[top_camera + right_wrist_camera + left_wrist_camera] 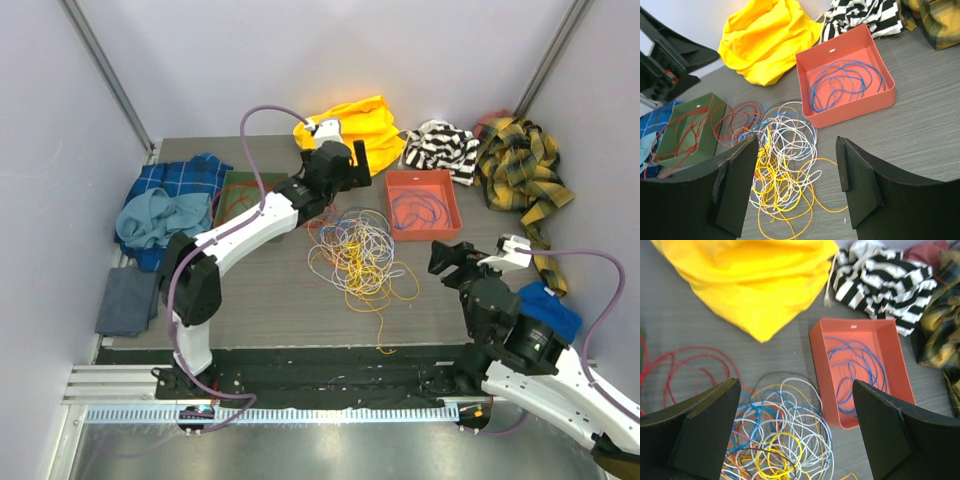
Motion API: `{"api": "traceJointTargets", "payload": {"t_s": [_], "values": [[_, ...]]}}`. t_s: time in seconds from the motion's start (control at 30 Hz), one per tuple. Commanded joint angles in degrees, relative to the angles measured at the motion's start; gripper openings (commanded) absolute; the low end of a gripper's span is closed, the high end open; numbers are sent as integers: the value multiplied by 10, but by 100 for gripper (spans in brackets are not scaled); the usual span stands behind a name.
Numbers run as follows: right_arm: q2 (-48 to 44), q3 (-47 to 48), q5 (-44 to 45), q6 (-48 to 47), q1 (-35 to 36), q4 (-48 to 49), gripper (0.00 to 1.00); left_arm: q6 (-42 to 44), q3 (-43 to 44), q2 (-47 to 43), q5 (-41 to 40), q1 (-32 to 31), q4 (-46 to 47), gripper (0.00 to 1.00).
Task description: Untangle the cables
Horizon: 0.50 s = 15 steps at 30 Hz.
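The blue cable at the pile's far edge is beside the orange tray. My left gripper will go down onto it next.
The cables lie in a tangled pile of white, yellow, orange and blue loops at the table's middle. They show also as the pile under my left wrist and the pile ahead of my right wrist. More blue cables rest in an orange tray. Red cables spill from a green tray. My left gripper hangs open above the pile's far edge, holding nothing. Right of the pile, my right gripper stands open and empty.
A yellow cloth, a striped black-and-white cloth and a plaid yellow cloth lie along the back. Blue cloths and a grey one sit at the left. A blue item lies beside the right arm.
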Motion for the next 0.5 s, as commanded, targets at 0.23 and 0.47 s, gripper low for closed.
{"api": "traceJointTargets", "payload": {"t_s": [0.23, 0.47], "values": [[36, -2, -10, 37, 2, 16, 71, -218, -99, 49, 155, 37, 83, 84], [39, -12, -5, 38, 3, 23, 71, -239, -94, 81, 183, 42, 105, 81]]}}
